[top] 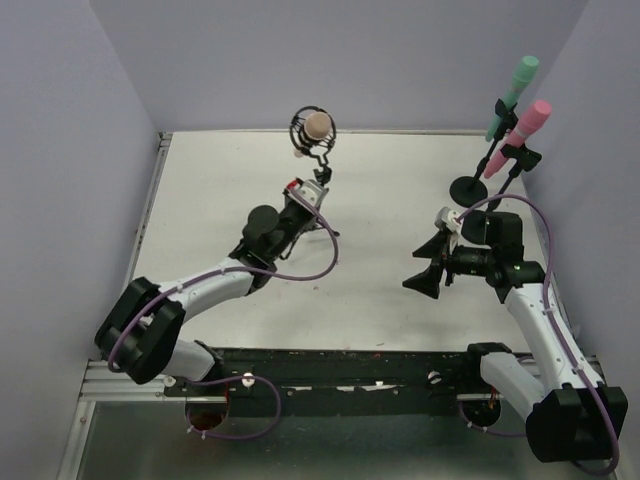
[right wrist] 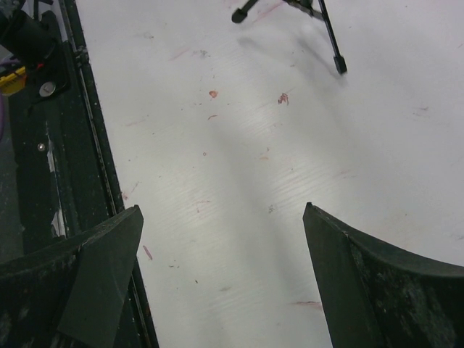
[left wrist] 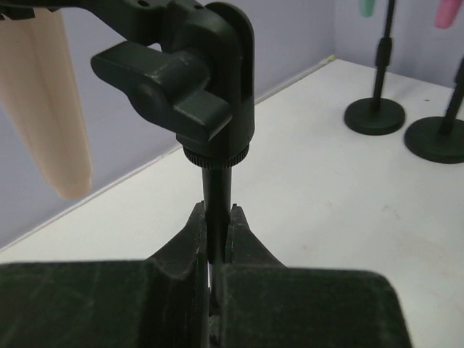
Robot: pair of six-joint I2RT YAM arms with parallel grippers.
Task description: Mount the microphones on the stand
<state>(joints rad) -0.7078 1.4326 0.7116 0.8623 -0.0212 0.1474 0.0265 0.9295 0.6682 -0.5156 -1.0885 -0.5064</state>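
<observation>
Next, the stand swings with my left gripper to the table's bare far corner, left in the top view, and the stand's pole [left wrist: 217, 185] is released there.
A pale peach microphone [top: 317, 125] sits in the round cradle of a small black tripod stand [top: 320, 176] at mid-table. My left gripper [top: 311, 203] is shut on the stand's thin pole; in the left wrist view the fingertips [left wrist: 196, 217] pinch the pole [left wrist: 217, 185] just under its black clamp knob [left wrist: 190, 80], with the peach microphone [left wrist: 51, 109] hanging at the upper left. The mint green microphone [top: 513, 95] and the pink microphone [top: 521, 134] sit clipped on two round-based stands at the far right. My right gripper [top: 421, 271] hangs open over bare table [right wrist: 222, 209].
Two round black stand bases [left wrist: 374, 116] [left wrist: 437, 139] stand at the far right by the wall. The tripod's legs [right wrist: 332, 43] show at the top of the right wrist view. The black front rail [right wrist: 43, 145] runs along the table's near edge.
</observation>
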